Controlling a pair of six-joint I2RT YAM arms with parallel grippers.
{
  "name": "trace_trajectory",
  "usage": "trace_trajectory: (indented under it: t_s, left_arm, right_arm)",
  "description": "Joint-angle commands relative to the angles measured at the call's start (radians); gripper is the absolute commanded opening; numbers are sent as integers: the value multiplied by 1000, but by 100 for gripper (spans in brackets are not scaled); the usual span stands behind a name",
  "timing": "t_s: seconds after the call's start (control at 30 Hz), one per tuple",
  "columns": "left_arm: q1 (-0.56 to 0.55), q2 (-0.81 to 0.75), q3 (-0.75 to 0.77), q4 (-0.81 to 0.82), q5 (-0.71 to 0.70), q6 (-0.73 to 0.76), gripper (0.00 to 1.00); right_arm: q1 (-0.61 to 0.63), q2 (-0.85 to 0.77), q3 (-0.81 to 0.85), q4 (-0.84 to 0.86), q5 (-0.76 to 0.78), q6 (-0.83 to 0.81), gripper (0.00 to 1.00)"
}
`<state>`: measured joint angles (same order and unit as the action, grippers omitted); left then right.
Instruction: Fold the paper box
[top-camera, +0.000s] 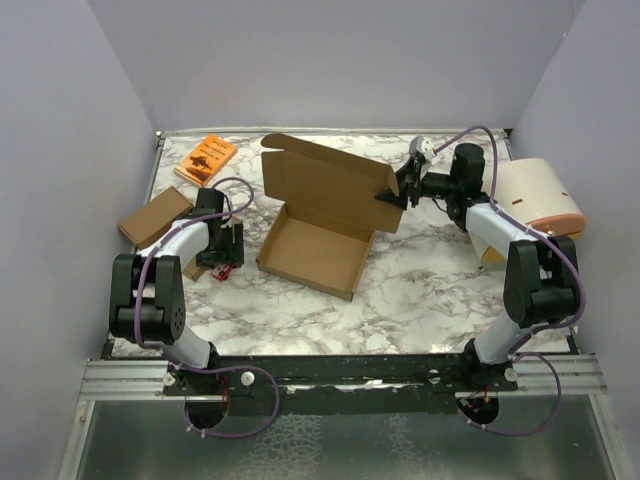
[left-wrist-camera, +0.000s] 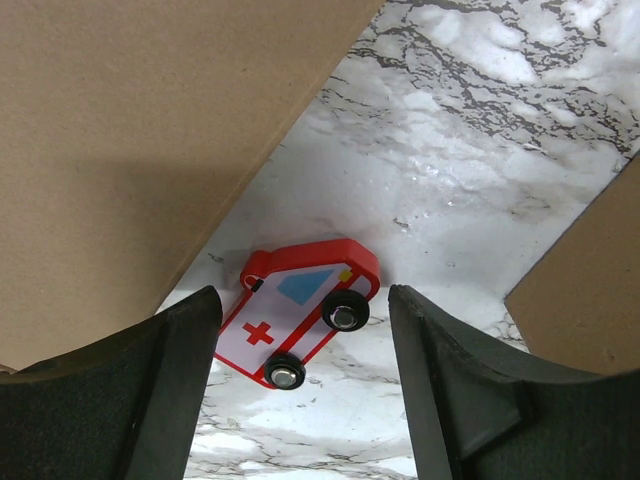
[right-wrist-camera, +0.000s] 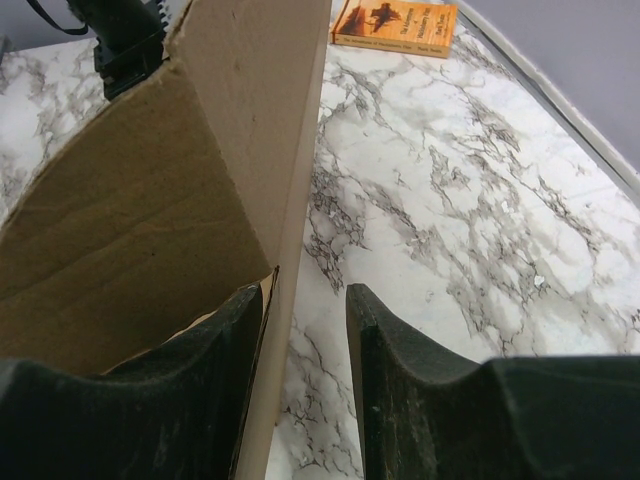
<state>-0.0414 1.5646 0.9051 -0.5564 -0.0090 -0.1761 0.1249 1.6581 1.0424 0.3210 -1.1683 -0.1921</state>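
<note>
I should move my left gripper slightly toward the tray next and close its fingers on the toy ambulance (top-camera: 223, 271) (left-wrist-camera: 300, 310), because the toy ambulance is already between the open fingers.
The paper box (top-camera: 312, 248) is a brown cardboard tray on the marble table, with its lid (top-camera: 325, 182) standing upright at the back. My right gripper (top-camera: 393, 193) is open at the lid's right edge. In the right wrist view it (right-wrist-camera: 303, 293) straddles that cardboard edge (right-wrist-camera: 120, 230): the left finger lies against the inner face, and the right finger stands apart from the outer face. My left gripper (top-camera: 222, 260) is open to the left of the tray, low over a red and white toy ambulance (left-wrist-camera: 300, 310) that lies on its side between the fingers.
A small closed brown box (top-camera: 155, 215) lies at the left. An orange book (top-camera: 206, 158) lies at the back left and also shows in the right wrist view (right-wrist-camera: 395, 25). A white and peach object (top-camera: 540, 198) sits at the right edge. Cardboard (left-wrist-camera: 130, 140) flanks the ambulance.
</note>
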Motion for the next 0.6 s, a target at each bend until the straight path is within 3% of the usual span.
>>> trace_trajectory:
  t_s: [0.0,0.3,0.57]
  left_arm:
    - [3,-48,-3,-21,48,-17,70]
    - [-4,-52,-12,-23,122,-74,58]
    - [-13,-22,-12,-41,30,-104,56]
  right_arm:
    - [-1,16,25,-5,-22,-6,39]
    - [-1,19,27,-8,-23,-6,39]
    - [-1,23,28,-8,-23,-6,39]
